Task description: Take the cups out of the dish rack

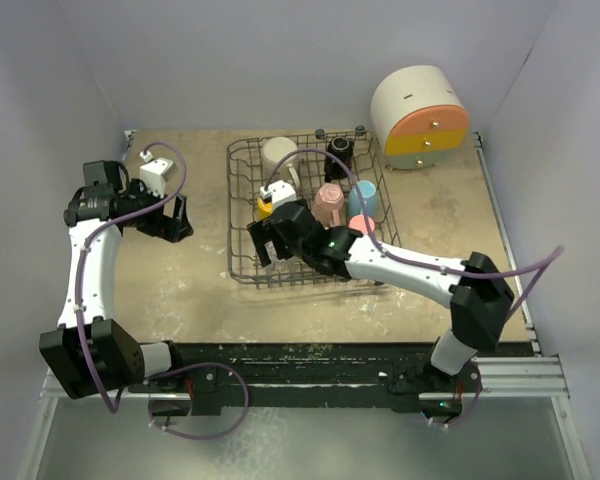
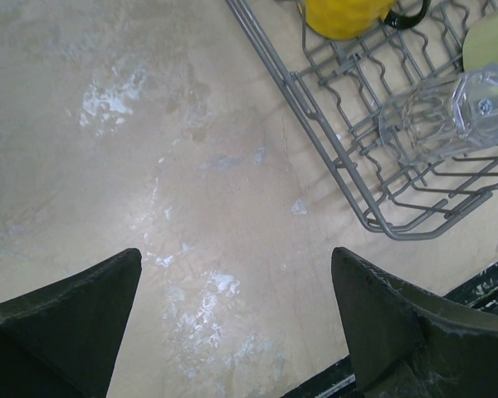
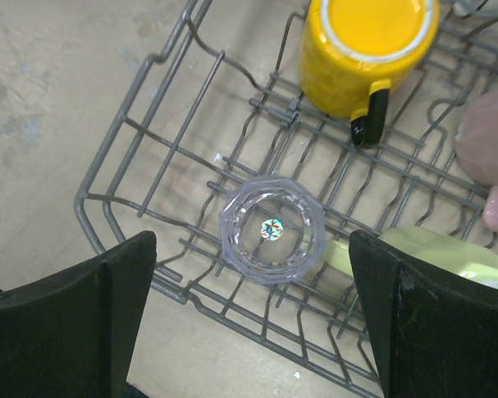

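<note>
The clear glass is standing upside down below the open fingers, so I should lower my right gripper straight down around the glass's faceted base (image 1: pixel 271 254) (image 3: pixel 272 230) and close on it.
The dark grey wire dish rack (image 1: pixel 242 215) stands mid-table. In it are a cream cup (image 1: pixel 278 155), a black cup (image 1: pixel 340 155), a pink cup (image 1: pixel 329 203), a light blue cup (image 1: pixel 366 203), a salmon cup (image 1: pixel 362 226) and a yellow mug (image 1: pixel 266 207). My right gripper (image 3: pixel 251 239) is open above the rack's near left corner, over an upturned clear glass (image 3: pixel 271 230). It touches nothing. A yellow-green cup (image 3: pixel 436 253) lies beside the glass. My left gripper (image 2: pixel 236 253) is open and empty over bare table left of the rack (image 2: pixel 315 124).
A round white container with orange and yellow drawers (image 1: pixel 420 115) stands at the back right, behind the rack. White walls close in the table on three sides. The table's dark front edge (image 2: pixel 481 278) is close to the rack's near corner.
</note>
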{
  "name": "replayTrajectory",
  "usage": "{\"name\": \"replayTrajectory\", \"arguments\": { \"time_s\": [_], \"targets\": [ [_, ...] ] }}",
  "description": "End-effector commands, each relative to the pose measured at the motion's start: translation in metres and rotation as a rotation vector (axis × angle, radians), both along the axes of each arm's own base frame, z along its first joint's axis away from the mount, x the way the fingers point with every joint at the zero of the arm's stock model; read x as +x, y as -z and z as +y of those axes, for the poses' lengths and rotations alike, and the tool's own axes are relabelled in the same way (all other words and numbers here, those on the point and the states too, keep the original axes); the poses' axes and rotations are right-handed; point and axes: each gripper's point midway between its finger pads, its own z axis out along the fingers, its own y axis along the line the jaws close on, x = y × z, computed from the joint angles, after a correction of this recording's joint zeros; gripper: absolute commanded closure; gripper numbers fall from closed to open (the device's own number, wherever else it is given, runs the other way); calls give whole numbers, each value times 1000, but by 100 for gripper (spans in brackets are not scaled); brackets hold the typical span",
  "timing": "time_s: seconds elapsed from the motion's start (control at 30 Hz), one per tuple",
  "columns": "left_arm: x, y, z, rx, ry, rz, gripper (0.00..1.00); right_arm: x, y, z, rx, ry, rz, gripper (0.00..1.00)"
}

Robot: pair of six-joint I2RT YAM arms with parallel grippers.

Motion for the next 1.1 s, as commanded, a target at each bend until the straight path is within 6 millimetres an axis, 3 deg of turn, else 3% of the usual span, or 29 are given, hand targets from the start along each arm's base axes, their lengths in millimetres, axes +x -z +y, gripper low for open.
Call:
{"name": "replayTrajectory", "arguments": {
  "time_s": [0.0, 0.23, 0.43, 0.7, 0.93, 1.07],
  "targets": [
    [-2, 0, 1, 52, 46, -73, 1, 3, 1, 12, -23, 22, -9, 0],
    [-4, -2, -8, 12, 101, -67, 1, 3, 35, 5, -136, 76, 61, 0],
    [-7, -10, -19, -17, 149, -109, 1, 6, 45, 6, -147, 80, 88, 0],
    [-4, -14, -18, 1, 168, -138, 1, 11, 60, 10, -117, 61, 141, 2],
    [0, -29, -22, 1, 193, -207, 1, 13, 68, 15, -104, 42, 175, 20],
    [-2, -37, -25, 4, 215, -242, 1, 15, 65, 16, -107, 45, 168, 38]
  ]
}}
